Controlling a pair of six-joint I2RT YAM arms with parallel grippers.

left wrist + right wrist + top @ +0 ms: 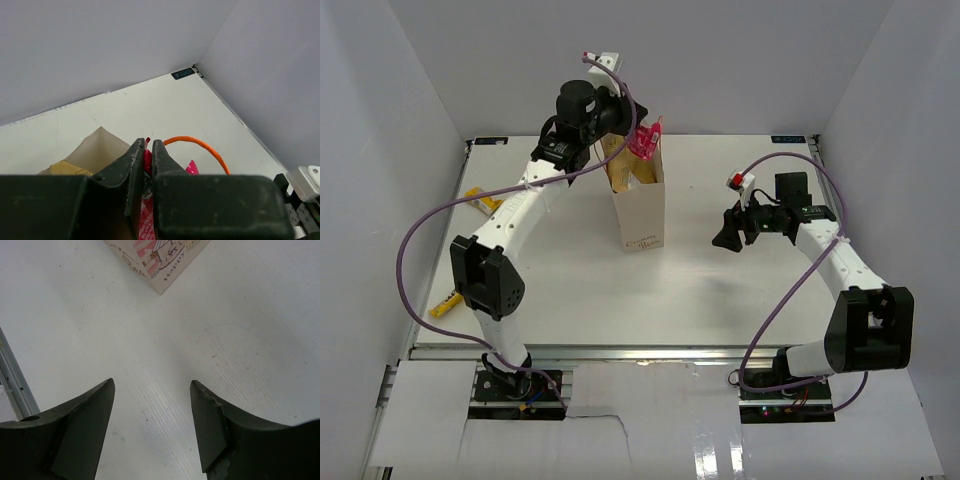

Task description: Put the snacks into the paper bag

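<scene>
The red wrapper is still hanging at the bag's rim beside the orange cord handle. Next, my left gripper will lower it slightly back into the bag's opening (637, 168) (106, 161).
The cream paper bag (642, 215) stands upright mid-table with the brown-gold pouch (618, 160) sticking out of its mouth. My left gripper (632, 128) is over the bag's mouth, shut on a red wrapper (646, 142). In the left wrist view the gripper (148, 142) pinches the red wrapper (146, 161) beside the orange cord handle (210, 149), with the bag's inner wall (100, 145) and the pouch (65, 169) below. My right gripper (728, 232) is open and empty to the right of the bag; in the right wrist view it (152, 385) hovers over bare table near the bag's printed lower corner (162, 262).
Two yellow wrappers lie on the left side of the table, one near the left arm's forearm (480, 200) and one near the front left edge (445, 305). White walls enclose the table on the left, back and right.
</scene>
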